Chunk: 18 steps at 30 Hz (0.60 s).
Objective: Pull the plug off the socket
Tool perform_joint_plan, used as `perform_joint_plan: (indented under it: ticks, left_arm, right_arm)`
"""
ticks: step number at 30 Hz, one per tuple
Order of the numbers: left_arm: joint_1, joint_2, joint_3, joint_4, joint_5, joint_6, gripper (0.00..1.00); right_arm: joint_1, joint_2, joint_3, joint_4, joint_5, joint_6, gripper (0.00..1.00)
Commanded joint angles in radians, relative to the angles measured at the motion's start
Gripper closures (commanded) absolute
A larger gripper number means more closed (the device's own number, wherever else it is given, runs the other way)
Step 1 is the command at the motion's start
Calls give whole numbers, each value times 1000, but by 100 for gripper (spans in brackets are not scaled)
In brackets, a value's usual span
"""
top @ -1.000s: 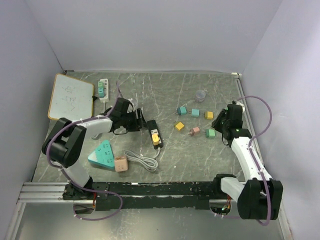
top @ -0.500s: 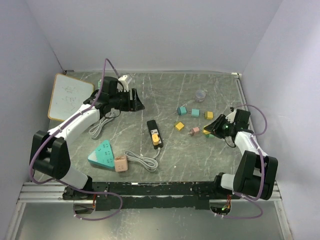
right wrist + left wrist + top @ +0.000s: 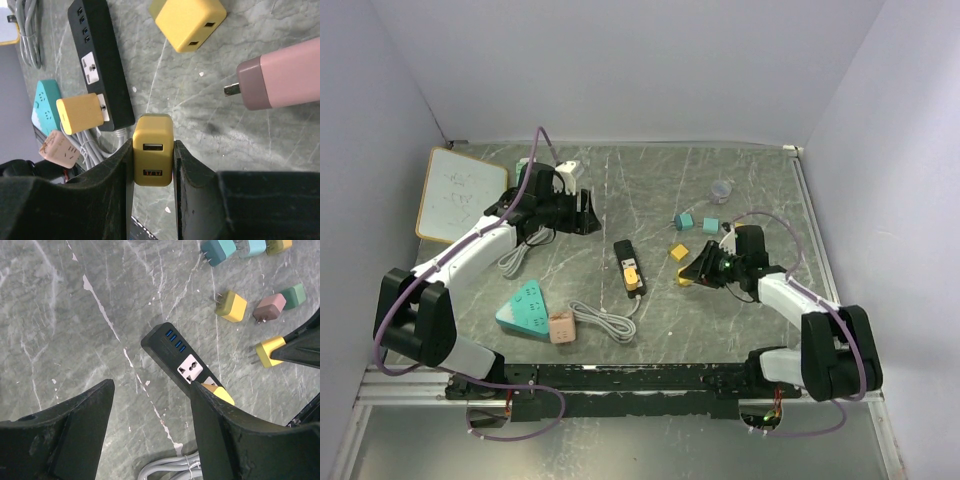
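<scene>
Next, my right gripper moves down a little toward the power strip and opens, because bare table lies under the yellow USB adapter beside the power strip.
A black power strip lies mid-table with a yellow plug seated in it. Both show in the left wrist view, the strip and plug, and in the right wrist view, the strip and plug. My right gripper is shut on a separate yellow USB adapter, low over the table just right of the strip. My left gripper is open and empty, raised behind and left of the strip, its fingers framing bare table.
Loose adapters lie right of the strip: teal, teal, yellow, pink. A small cup stands behind them. A whiteboard is at back left. A teal triangular strip, pink cube and grey cable sit front left.
My right gripper took a yellow adapter from the right side and carried it left toward the strip. My left arm pulled away from the strip to the back left.
</scene>
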Motion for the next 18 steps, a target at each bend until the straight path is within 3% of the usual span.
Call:
perform_joint_plan:
  ticks: [1,7,14,18]
  left_arm:
    - [6,-11,-7,9,19,30,28]
    - [6,-8,-19,17,32,27,29]
    - [12,16,-19,23,80,17,31]
    - [12,15,-22,27,81,18,31]
  right_arm:
    - [16,69,-19,152,-16,88,97]
    - [48,104,-51,194,30,124,87]
    - [51,114,-56,133,58,68,56]
    - [49,108,-32,60,97,24,47]
